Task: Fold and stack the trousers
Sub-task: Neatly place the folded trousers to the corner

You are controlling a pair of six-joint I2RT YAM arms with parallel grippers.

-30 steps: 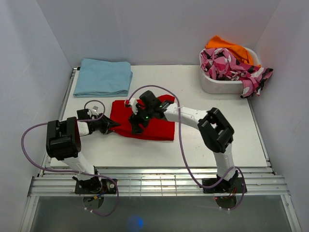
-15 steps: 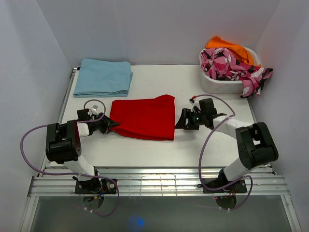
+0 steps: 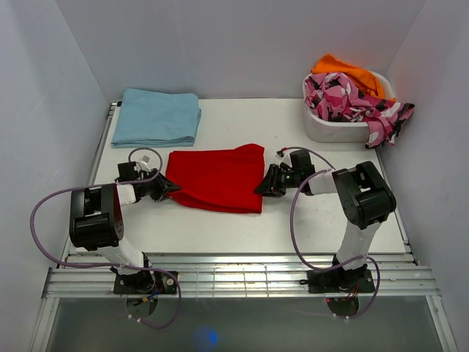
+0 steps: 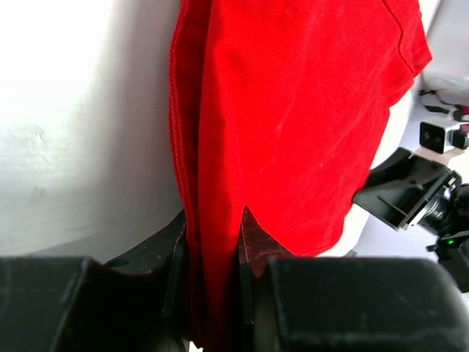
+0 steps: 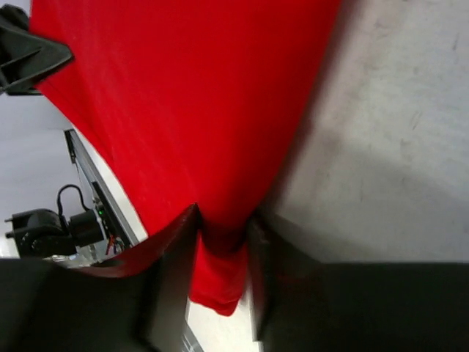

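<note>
The trousers lie folded, so my left gripper should next carry the trousers' folded edge up and outward over the light blue garment's end by the wall, then lower to let go.
The red trousers lie folded into a flat rectangle in the middle of the white table. My left gripper lies low at their left edge, shut on the thick folded edge. In the left wrist view the red fabric runs between both fingers of the left gripper. At the lower right corner of the fold, my right gripper is closed on the edge. The right wrist view shows a bunch of red cloth pinched between the jaws of the right gripper.
A folded light blue garment lies at the back left of the table. At the back right stands a white basket holding a pink-black-white patterned garment and an orange cloth. Metal rails run along the near edge.
My right arm left the top of the trousers, swung out to the right, then came back to their right edge and closed on the fabric. The left gripper kept its hold.
</note>
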